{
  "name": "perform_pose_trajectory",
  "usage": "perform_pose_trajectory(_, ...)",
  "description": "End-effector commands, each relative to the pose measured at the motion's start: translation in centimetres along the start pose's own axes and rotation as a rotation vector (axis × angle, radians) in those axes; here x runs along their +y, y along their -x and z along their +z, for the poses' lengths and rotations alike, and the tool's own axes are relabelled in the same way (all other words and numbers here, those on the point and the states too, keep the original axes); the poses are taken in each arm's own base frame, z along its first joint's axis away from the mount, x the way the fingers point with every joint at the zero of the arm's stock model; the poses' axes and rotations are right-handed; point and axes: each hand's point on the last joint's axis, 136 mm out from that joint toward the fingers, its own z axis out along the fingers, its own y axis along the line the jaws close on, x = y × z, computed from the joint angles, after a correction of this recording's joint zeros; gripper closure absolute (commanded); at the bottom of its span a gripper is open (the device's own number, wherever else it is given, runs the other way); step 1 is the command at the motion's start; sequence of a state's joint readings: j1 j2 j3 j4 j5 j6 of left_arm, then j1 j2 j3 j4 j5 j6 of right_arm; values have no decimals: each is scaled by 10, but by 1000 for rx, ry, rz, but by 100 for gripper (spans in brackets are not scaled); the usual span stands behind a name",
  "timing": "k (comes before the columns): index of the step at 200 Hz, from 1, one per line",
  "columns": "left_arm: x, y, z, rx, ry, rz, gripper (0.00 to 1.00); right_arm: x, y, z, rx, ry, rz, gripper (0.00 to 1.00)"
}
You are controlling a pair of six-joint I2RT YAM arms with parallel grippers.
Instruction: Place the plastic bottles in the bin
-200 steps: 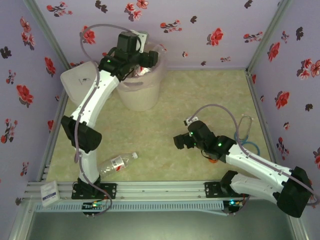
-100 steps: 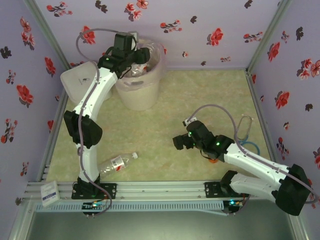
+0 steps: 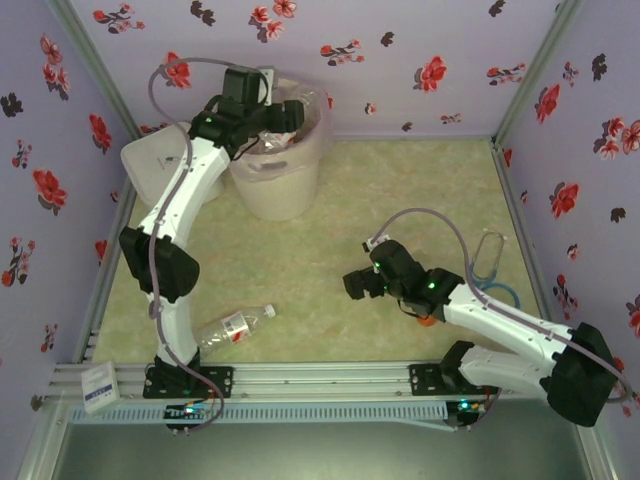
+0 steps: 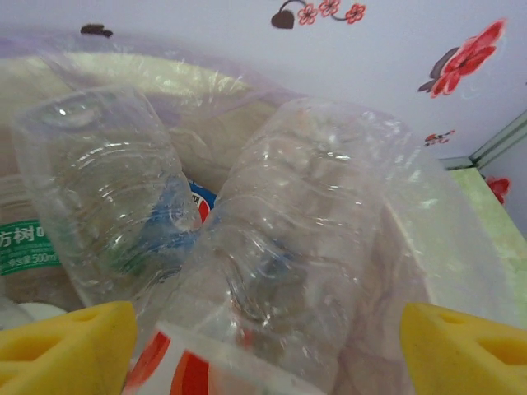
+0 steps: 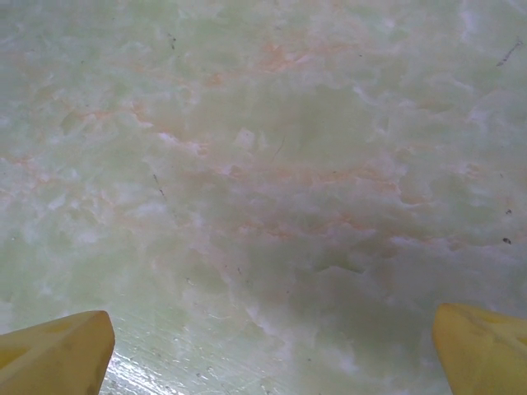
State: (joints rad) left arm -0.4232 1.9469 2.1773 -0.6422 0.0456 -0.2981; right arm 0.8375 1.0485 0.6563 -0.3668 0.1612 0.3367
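I need to swing my open right gripper across the table next and down onto the lying bottle's neck point(image 3: 263, 313), because that narrow end points away from the other arm's base.
My left gripper point(image 3: 292, 112) hangs over the pale bin point(image 3: 262, 190) at the back left. In the left wrist view my left gripper point(image 4: 263, 350) is open. A clear plastic bottle with a red and white label point(image 4: 284, 255) lies between the yellow fingertips point(image 4: 70, 346), with a gap to the right one. A second clear bottle point(image 4: 103, 197) with a green label rests beside it inside the liner bag point(image 4: 428, 239). Another plastic bottle point(image 3: 234, 325) lies on the table near the left arm's base. My right gripper point(image 3: 356, 285) hovers open over bare table point(image 5: 263, 164), its fingertips point(image 5: 486, 350) wide apart.
A white lid lies left of the bin against the wall. A small orange container point(image 3: 426, 320) sits under my right arm. A thin tube with a blue ring point(image 3: 492, 275) lies near the right wall. Flowered walls close in three sides.
My left wrist has shifted slightly left over the bin. The right gripper has crept a little to the left. The bottle on the table has not moved.
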Motion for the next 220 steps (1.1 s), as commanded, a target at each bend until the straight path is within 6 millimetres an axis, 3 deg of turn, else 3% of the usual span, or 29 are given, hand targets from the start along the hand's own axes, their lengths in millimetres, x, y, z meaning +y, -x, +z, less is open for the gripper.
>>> perform_pose_trajectory(1, -13, 32, -59, -85, -31, 66, 13, 19, 24, -3, -58, 84, -42, 0)
perform_pose_trajectory(20, -9, 33, -82, -93, -16, 73, 10, 45, 28, -1, -74, 206, -139, 0)
perform_pose_trajectory(42, 10, 14, -105, -74, 15, 28, 6, 88, 32, -2, -99, 376, -310, 0)
perform_pose_trajectory(62, 44, -23, -121, -51, 60, -71, 6, 129, 24, 1, -44, 498, -503, 0)
perform_pose_trajectory(81, 76, -59, -141, -37, 73, -199, 6, 170, 5, 6, 51, 617, -726, 0)
perform_pose_trajectory(110, 113, -107, -177, -32, 138, -326, 6, 213, -13, 35, 135, 653, -1006, 2)
perform_pose_trajectory(134, 127, -134, -203, -31, 186, -364, 6, 231, -21, 62, 152, 664, -1124, 3)
perform_pose_trajectory(159, 133, -151, -216, -24, 214, -379, 6, 243, -23, 81, 154, 673, -1188, 3)
perform_pose_trajectory(203, 142, -154, -220, -46, 234, -436, 8, 255, -34, 103, 186, 695, -1215, 4)
perform_pose_trajectory(220, 143, -153, -219, -52, 233, -448, 8, 257, -39, 113, 196, 690, -1197, 11)
